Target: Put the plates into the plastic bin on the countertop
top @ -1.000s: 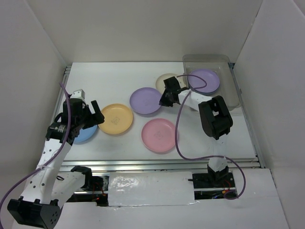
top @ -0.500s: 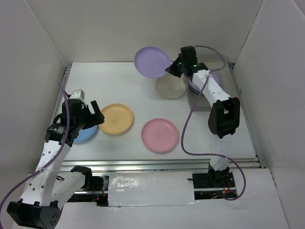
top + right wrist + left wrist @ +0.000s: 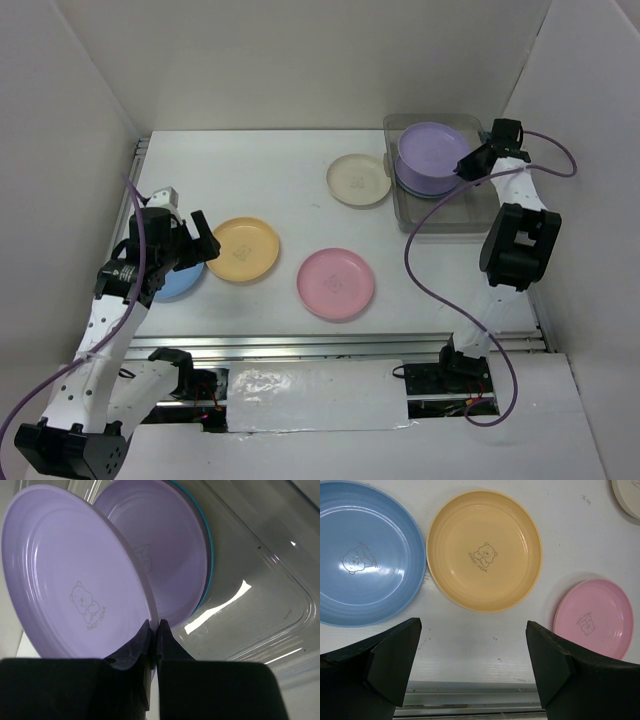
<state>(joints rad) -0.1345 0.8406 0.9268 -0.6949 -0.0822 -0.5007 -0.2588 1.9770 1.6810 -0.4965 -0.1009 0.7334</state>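
The robot's right gripper needs to bring the lilac plate it holds down into the plastic bin (image 3: 450,214) next, onto the second lilac plate.
My right gripper (image 3: 466,169) (image 3: 156,626) is shut on the rim of a lilac plate (image 3: 432,147) (image 3: 70,575) and holds it tilted over the plastic bin (image 3: 450,214) (image 3: 260,585). A second lilac plate (image 3: 170,555) lies in the bin on a plate with a blue-green edge (image 3: 207,555). On the countertop (image 3: 250,160) lie a cream plate (image 3: 358,180), a yellow-orange plate (image 3: 243,249) (image 3: 484,550), a pink plate (image 3: 335,284) (image 3: 594,617) and a blue plate (image 3: 178,283) (image 3: 362,555). My left gripper (image 3: 185,238) (image 3: 472,665) is open and empty above the near edge. The bear print on the held plate is in view.
White walls close in the countertop at the back and on both sides. A metal rail (image 3: 340,345) (image 3: 470,692) runs along the near edge. My right arm's purple cable (image 3: 420,270) loops over the right part of the countertop.
My right gripper has lifted the lilac plate from the middle of the countertop, carried it up and to the right, and now holds it over the bin. The left arm has not moved.
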